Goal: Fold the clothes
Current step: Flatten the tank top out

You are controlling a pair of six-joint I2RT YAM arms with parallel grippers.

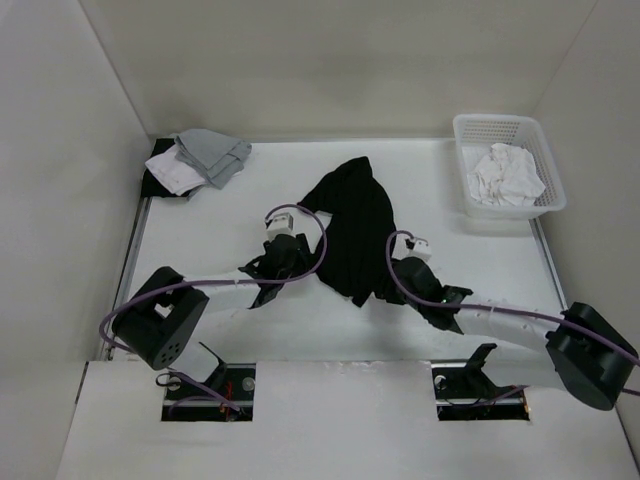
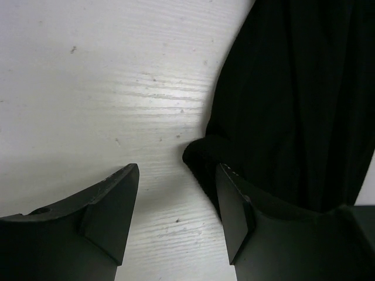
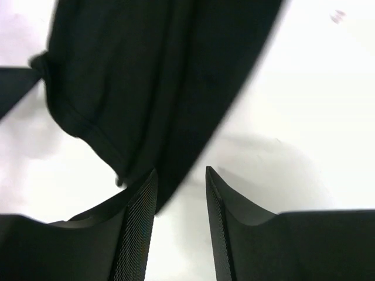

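Next, my right gripper moves to the left in the top view, over the top's near corner, because its open fingers have mostly bare table between them.
The clothes, a black top (image 1: 355, 225), lie crumpled in a long strip across the middle of the white table (image 1: 220, 240). My left gripper (image 1: 295, 262) is low at the top's left edge. In the left wrist view this gripper (image 2: 176, 175) is open over bare table, and a folded edge of the top (image 2: 293, 99) touches the right finger (image 2: 234, 205). My right gripper (image 1: 395, 285) is at the top's near right end. In the right wrist view it (image 3: 179, 175) stands open, and the fabric (image 3: 164, 76) reaches down just past the left fingertip (image 3: 146, 187).
A white mesh basket (image 1: 497, 119) holding a white cloth (image 1: 508, 175) stands at the back right. Grey and white garments (image 1: 200, 160) lie piled at the back left corner. White walls close in the table on three sides.
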